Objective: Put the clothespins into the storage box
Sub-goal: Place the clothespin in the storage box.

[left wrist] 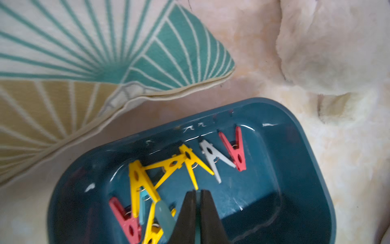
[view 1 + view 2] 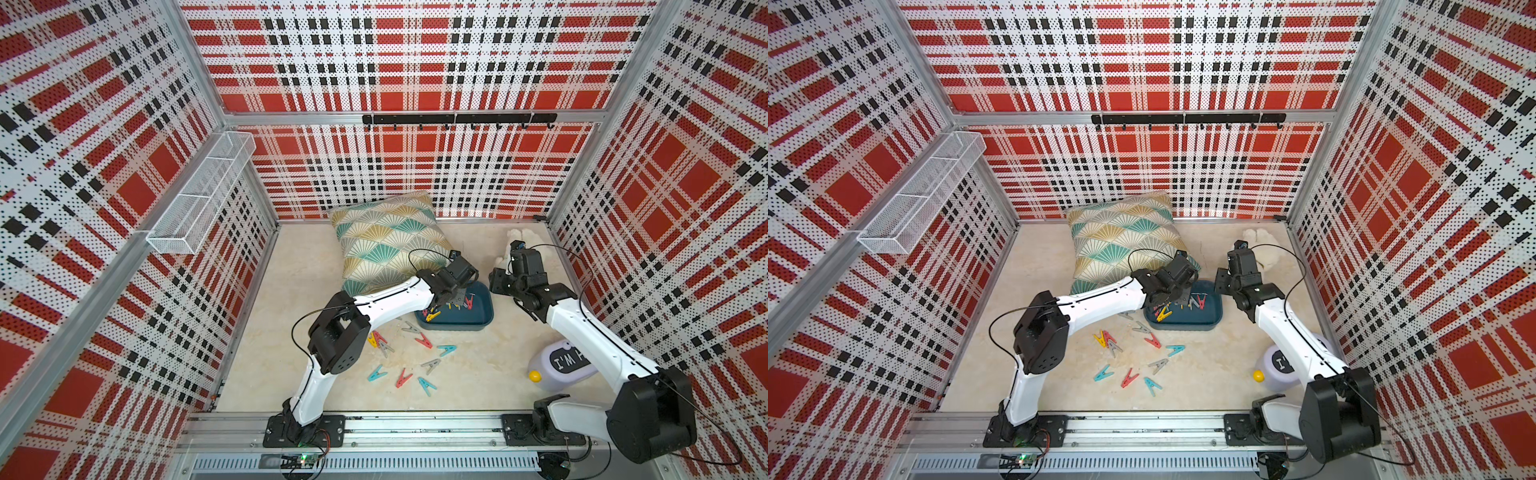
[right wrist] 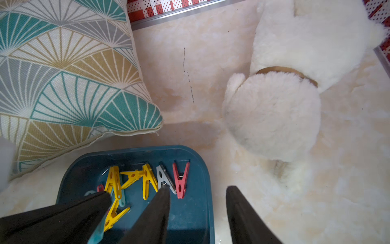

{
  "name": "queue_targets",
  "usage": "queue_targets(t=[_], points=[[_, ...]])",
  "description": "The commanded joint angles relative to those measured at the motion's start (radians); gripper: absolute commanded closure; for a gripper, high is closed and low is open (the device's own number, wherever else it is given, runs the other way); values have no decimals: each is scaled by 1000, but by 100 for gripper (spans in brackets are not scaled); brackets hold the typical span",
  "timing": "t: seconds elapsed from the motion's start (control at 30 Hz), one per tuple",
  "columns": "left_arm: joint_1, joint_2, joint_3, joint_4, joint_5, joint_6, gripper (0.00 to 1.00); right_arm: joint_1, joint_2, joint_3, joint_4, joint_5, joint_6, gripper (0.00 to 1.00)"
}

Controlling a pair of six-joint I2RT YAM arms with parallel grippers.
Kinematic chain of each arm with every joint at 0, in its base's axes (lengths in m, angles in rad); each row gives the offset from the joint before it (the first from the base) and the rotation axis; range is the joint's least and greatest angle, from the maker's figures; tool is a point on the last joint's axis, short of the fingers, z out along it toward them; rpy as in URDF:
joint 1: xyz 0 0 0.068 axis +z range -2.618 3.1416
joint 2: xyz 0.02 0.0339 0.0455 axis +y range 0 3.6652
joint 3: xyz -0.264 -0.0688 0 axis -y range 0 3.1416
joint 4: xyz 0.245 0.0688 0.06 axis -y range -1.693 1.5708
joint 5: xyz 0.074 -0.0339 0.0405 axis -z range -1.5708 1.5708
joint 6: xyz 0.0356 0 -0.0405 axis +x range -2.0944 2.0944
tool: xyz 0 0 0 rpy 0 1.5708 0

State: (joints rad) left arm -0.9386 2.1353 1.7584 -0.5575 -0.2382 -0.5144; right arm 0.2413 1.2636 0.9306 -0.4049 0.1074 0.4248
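Observation:
The box's bare bottom by the grey clothespin (image 1: pixel 229 193) is below my left gripper. I should lower the teal clothespin (image 1: pixel 165 217) in my left gripper to it next and let go inside the box.
The dark teal storage box (image 2: pixel 478 320) (image 2: pixel 1200 320) sits mid-table with several clothespins in it: yellow (image 1: pixel 139 179), grey (image 1: pixel 211 156) and red (image 1: pixel 236 150) (image 3: pixel 180 181). My left gripper (image 2: pixel 435 309) (image 1: pixel 197 191) hangs over the box's left part, shut on a teal clothespin (image 1: pixel 165 217) that sticks out beside its fingers. My right gripper (image 2: pixel 495 282) (image 3: pixel 198 188) is open over the box's right rim (image 3: pixel 207 190) with nothing between its fingers. Several more clothespins lie loose on the table in front of the box, among them a red one (image 2: pixel 424 340), a teal one (image 2: pixel 446 349) and a grey one (image 2: pixel 430 365).
A patterned pillow (image 2: pixel 386 237) lies behind the box, its corner close to the rim. A white plush toy (image 2: pixel 513 245) (image 3: pixel 274 116) sits at the back right. A lavender bottle with a yellow cap (image 2: pixel 557 365) lies under the right arm. A white mesh basket (image 2: pixel 199 195) hangs on the left wall.

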Motion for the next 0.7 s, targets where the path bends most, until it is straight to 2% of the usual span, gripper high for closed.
queue_targets(t=[0.0,0.17,0.37,0.47,0.6,0.67], points=[[-6,72,65,26,24,-5,99,-5,-10,-2,0,2,14,50],[1,167,142,39,37,-27,98,-6,-13,13,-15,12,16,50],[10,224,167,46,40,-31,97,-7,-39,20,-27,10,14,50],[16,238,177,51,49,-30,92,-5,-43,19,-29,4,12,50],[25,210,160,52,55,-36,79,-5,-38,14,-27,-6,10,50],[24,179,152,51,57,-32,75,-5,-31,17,-32,-10,6,50]])
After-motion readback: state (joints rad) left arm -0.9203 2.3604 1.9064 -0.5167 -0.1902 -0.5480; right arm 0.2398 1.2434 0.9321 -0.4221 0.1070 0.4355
